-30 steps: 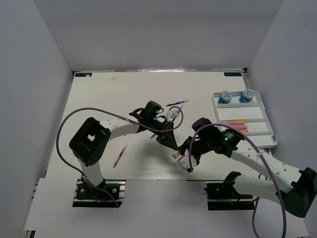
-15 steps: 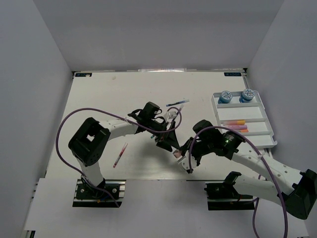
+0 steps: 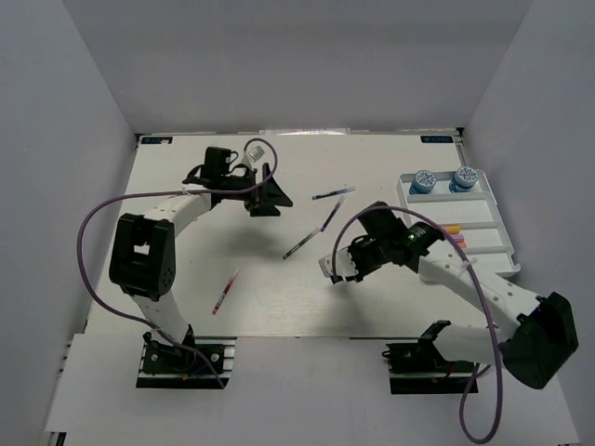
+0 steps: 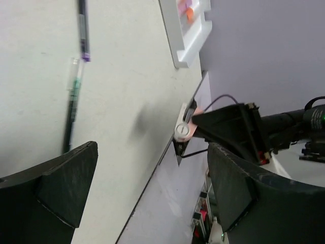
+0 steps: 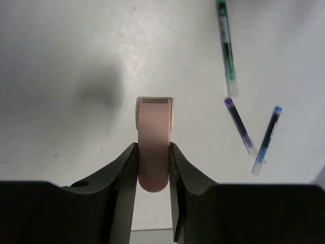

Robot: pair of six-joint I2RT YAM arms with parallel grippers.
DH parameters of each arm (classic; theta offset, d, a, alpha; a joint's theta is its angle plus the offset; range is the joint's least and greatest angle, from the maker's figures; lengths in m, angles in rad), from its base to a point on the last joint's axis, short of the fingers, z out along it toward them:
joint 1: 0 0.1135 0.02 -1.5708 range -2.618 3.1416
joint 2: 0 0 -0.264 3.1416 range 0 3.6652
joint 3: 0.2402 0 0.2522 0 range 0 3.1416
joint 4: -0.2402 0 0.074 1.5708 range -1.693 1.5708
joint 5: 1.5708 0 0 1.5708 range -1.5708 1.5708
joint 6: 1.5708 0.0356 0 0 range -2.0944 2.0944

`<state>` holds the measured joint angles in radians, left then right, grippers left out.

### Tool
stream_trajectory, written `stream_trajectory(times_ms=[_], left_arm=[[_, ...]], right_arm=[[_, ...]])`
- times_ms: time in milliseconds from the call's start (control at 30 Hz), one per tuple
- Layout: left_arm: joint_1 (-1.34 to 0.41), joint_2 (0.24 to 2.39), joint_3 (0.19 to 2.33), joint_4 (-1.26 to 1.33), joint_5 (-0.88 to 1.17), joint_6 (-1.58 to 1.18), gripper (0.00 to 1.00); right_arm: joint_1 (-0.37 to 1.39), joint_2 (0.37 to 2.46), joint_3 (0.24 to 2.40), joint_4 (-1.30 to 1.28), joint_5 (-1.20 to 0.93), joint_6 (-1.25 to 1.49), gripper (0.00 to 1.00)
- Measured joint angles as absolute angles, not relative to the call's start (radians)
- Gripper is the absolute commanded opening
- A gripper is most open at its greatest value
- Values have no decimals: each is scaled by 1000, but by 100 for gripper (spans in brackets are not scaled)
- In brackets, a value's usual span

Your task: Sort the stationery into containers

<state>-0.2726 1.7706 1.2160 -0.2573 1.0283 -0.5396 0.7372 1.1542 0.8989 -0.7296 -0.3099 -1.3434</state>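
Next, my right gripper needs to go toward the right in the top view, then down into the tray's near section and release there, as the section's bottom shows bare.
My right gripper (image 3: 337, 268) hangs over the table's middle, shut on a small pink-white stapler (image 5: 154, 137) that stands up between its pads. My left gripper (image 3: 269, 193) is far off at the back left, jaws wide open and empty; in its wrist view I see the black fingers (image 4: 65, 189) spread apart. A green pen (image 3: 302, 244), a purple pen (image 3: 330, 216) and a blue pen (image 3: 333, 193) lie just behind the right gripper. A red pen (image 3: 225, 291) lies at the front left. The white divided tray (image 3: 502, 265) stands at the right with highlighters (image 3: 446, 234) in it.
Two round blue-capped items (image 3: 424, 181) sit in the tray's far compartment. Purple cables loop above both arms. Grey walls close the table in on the left, back and right.
My left gripper opened and swung from beside the pink piece to the back left. The right gripper kept the piece and drew slightly back and right. The green pen is now uncovered.
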Motion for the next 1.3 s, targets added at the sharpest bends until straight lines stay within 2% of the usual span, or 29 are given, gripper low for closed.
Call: stream_trajectory(times_ms=[133, 300, 567, 700, 967, 1300], left_arm=[[-208, 1770, 1195, -259, 1025, -500, 98], [-214, 1752, 1112, -286, 999, -435, 98], [-219, 1700, 1081, -292, 994, -403, 98], [-219, 1711, 1106, -293, 995, -400, 98], [-219, 1715, 1114, -291, 996, -400, 98], [-220, 1747, 1114, -289, 1000, -400, 98]], right_arm=[[609, 1247, 986, -726, -311, -1354, 0], [356, 1283, 1037, -758, -310, -1440, 0], [-69, 1218, 987, -862, -306, -1740, 0], [-205, 1213, 941, -898, -294, -1879, 0], [-324, 1229, 912, -947, -290, -1962, 0], [-345, 1244, 866, -984, -285, -1973, 2]])
